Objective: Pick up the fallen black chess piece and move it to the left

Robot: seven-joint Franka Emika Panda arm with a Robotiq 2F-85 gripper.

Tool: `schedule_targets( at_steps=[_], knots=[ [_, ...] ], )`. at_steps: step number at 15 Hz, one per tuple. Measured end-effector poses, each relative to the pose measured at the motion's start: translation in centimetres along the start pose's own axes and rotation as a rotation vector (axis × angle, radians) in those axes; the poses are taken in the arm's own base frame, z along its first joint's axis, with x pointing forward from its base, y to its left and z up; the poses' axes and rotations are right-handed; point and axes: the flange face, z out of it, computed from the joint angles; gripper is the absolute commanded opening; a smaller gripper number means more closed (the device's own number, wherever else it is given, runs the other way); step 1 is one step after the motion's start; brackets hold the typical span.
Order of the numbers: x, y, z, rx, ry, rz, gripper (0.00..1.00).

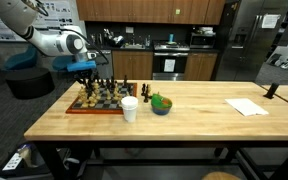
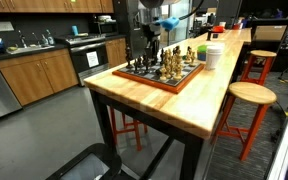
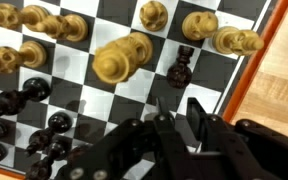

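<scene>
The lone dark piece already sits free, so my gripper should next lift up and back, high clear of the chessboard [image 3: 104,90], and open its fingers wide.
The chessboard [image 3: 104,90] fills the wrist view, with tan pieces [image 3: 121,58] along the top and black pieces [image 3: 24,95] at the left. A lone dark chess piece [image 3: 182,68] sits among the tan ones near the board's orange edge. I cannot tell whether it lies or stands. My gripper [image 3: 176,108] hovers just behind it. The fingers are almost together and hold nothing. In both exterior views the gripper [image 1: 87,72] [image 2: 147,42] hangs over the board [image 1: 94,101] [image 2: 162,73].
A white cup [image 1: 130,108] [image 2: 214,55] and a bowl with green contents [image 1: 161,104] stand beside the board on the wooden table [image 1: 194,120]. A white paper [image 1: 246,106] lies farther along. Stools [image 2: 249,95] stand at the table's side.
</scene>
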Motion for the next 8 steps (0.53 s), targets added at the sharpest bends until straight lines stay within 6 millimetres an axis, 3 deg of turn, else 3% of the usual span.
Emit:
schedule_targets(
  at_steps=[2, 3, 4, 6, 8],
  knots=[
    [-1.1, -0.5, -2.5, -0.023, -0.004, 0.004, 0.26],
    [-1.9, -1.1, -4.2, -0.033, -0.003, 0.007, 0.31],
    [-2.8, -1.7, -5.9, -0.039, -0.001, 0.014, 0.51],
    [-4.8, -3.5, -9.5, -0.052, 0.001, 0.026, 0.56],
    [-7.1, -5.6, -12.8, -0.064, 0.007, 0.045, 0.68]
  ],
)
